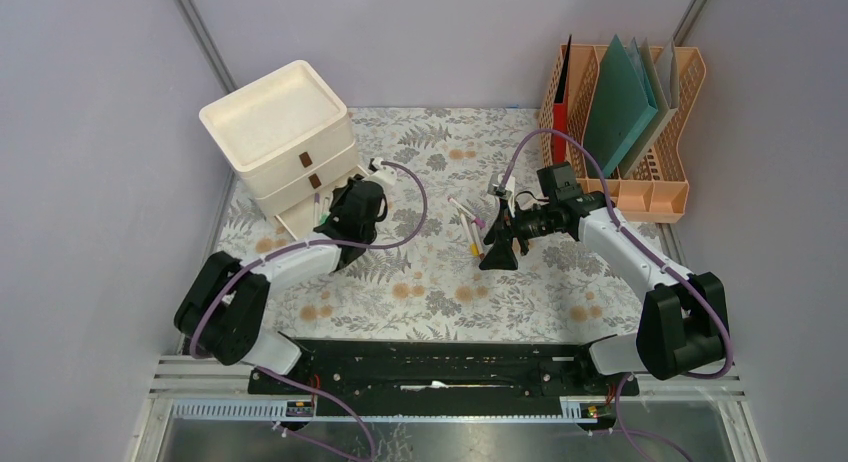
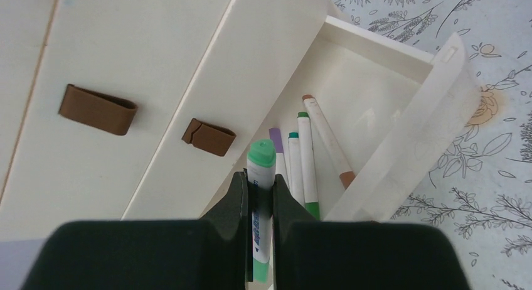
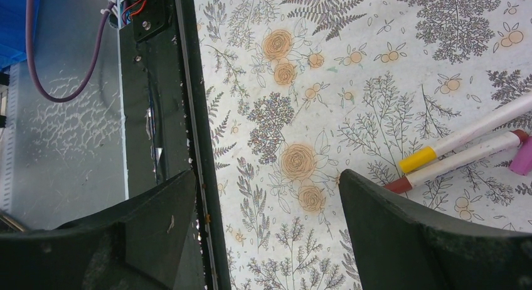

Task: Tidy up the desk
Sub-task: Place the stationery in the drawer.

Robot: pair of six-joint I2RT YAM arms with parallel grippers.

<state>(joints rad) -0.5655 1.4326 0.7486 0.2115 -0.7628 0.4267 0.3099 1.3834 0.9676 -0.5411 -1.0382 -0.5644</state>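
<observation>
My left gripper should lower the white marker toward the other markers in the open bottom drawer (image 1: 295,222) next, and then open.
The desk (image 1: 430,282) wears a pale cloth printed with ferns and flowers. At its left, my left gripper (image 2: 258,189) is shut on a white marker with green ends (image 2: 260,158) and holds it over the open bottom drawer (image 2: 383,58) of a cream drawer unit (image 1: 280,132). Several markers (image 2: 307,158) lie in that drawer. In the top view my left gripper (image 1: 335,210) sits right at the drawer (image 1: 295,222). My right gripper (image 3: 266,183) hangs open and empty over mid-desk. Just beside it lie a yellow-ended marker (image 3: 464,136) and a red-ended marker (image 3: 467,158).
An orange file rack (image 1: 655,194) with green folders stands at the back right. A black rail (image 1: 440,367) runs along the desk's front edge. More loose markers (image 1: 466,224) lie left of my right gripper (image 1: 497,254). A purple cap (image 3: 522,162) shows at the right wrist view's edge.
</observation>
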